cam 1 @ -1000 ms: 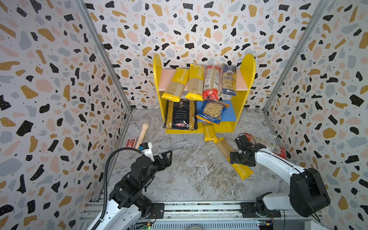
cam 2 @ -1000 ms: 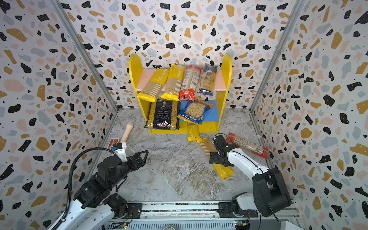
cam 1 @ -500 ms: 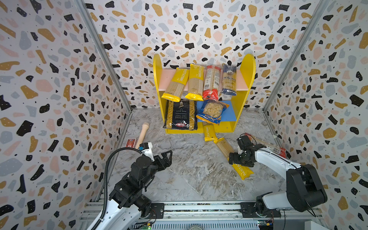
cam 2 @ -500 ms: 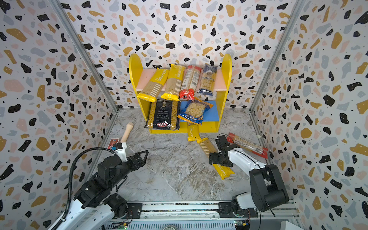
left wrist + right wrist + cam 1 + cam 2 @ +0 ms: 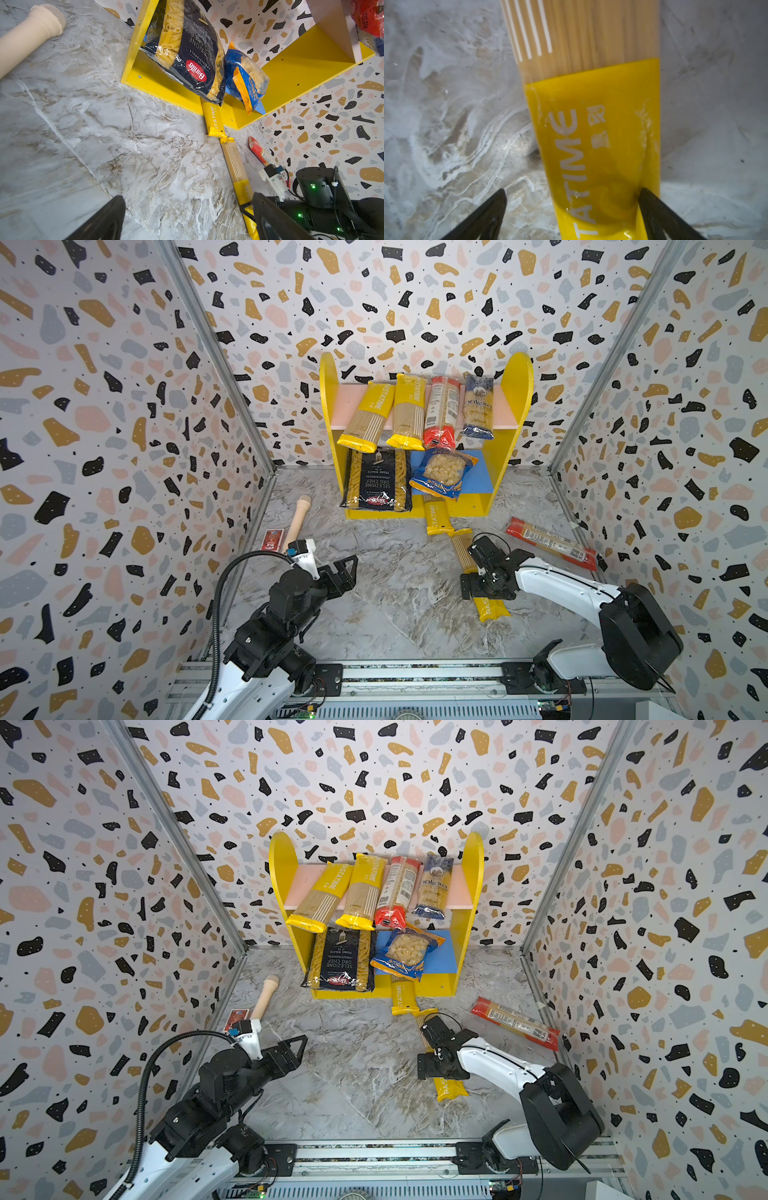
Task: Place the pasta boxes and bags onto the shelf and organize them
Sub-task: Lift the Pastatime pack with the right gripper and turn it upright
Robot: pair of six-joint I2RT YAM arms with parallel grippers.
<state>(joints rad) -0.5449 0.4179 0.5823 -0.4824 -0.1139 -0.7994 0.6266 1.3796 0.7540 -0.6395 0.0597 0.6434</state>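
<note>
The yellow pack's lettered band [image 5: 603, 188] lies below my right gripper, partly under one finger. My right gripper should next ease toward the red pack and down, and close around that band.
The shelf [image 5: 515, 398] stands at the back wall. Two yellow PASTATIME packs [image 5: 365, 416], a red-ended pack [image 5: 442, 412] and a dark-blue ankara pack [image 5: 478, 406] lean on its pink board. The black Barilla bag [image 5: 378, 479] and a blue-orange bag [image 5: 442, 472] sit on the blue board. Another yellow pack [image 5: 435, 516] leans at the base. My right gripper [image 5: 572, 193] is open, low over a yellow pack [image 5: 591, 124] on the floor, straddling it; one finger [image 5: 654, 207] touches its edge. A red pack [image 5: 550, 543] lies at the right wall. My left gripper [image 5: 188, 199] hangs open and empty above the floor.
A beige microphone [image 5: 297, 520] and a small red card box [image 5: 272, 539] lie by the left wall, just behind my left gripper [image 5: 347, 568]. Patterned walls close in three sides. The arms' metal rail [image 5: 415, 672] runs along the front.
The right arm's elbow has shifted slightly while its gripper stays over the yellow pack on the floor. The left arm has shifted slightly.
</note>
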